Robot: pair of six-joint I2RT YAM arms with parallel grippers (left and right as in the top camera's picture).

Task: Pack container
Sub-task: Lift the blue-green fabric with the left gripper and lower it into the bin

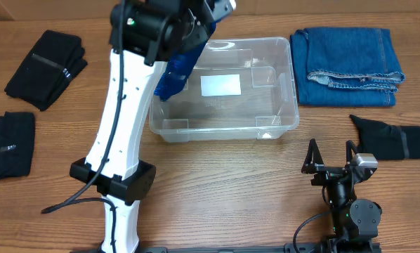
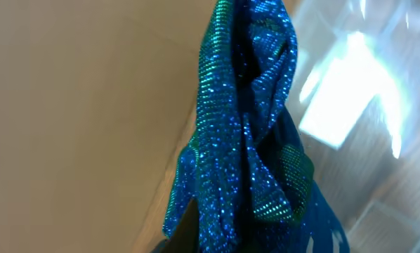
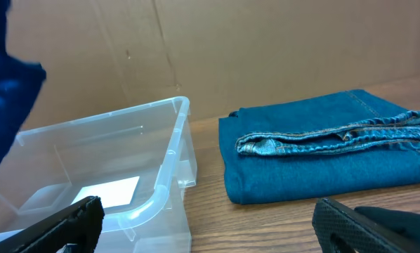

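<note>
The container's middle is empty, so my left gripper should move the sequinned cloth from one end toward the white label (image 1: 220, 85) (image 2: 347, 93) and down.
The clear container (image 1: 280, 119) with a white label on its bottom sits at the middle of the table; it also shows in the right wrist view (image 3: 169, 154). My left gripper (image 1: 189, 49) is shut on a shiny blue sequinned cloth (image 1: 173, 76) that hangs over the container's left end. In the left wrist view the cloth (image 2: 248, 126) fills the middle, with the label behind it. My right gripper (image 1: 331, 153) is open and empty near the front right, in front of the container.
Folded blue jeans (image 1: 349, 56) lie at the back right, also in the right wrist view (image 3: 322, 151). A black garment (image 1: 396, 138) lies at the right. Two black folded items (image 1: 45, 60) (image 1: 8, 144) lie at the left.
</note>
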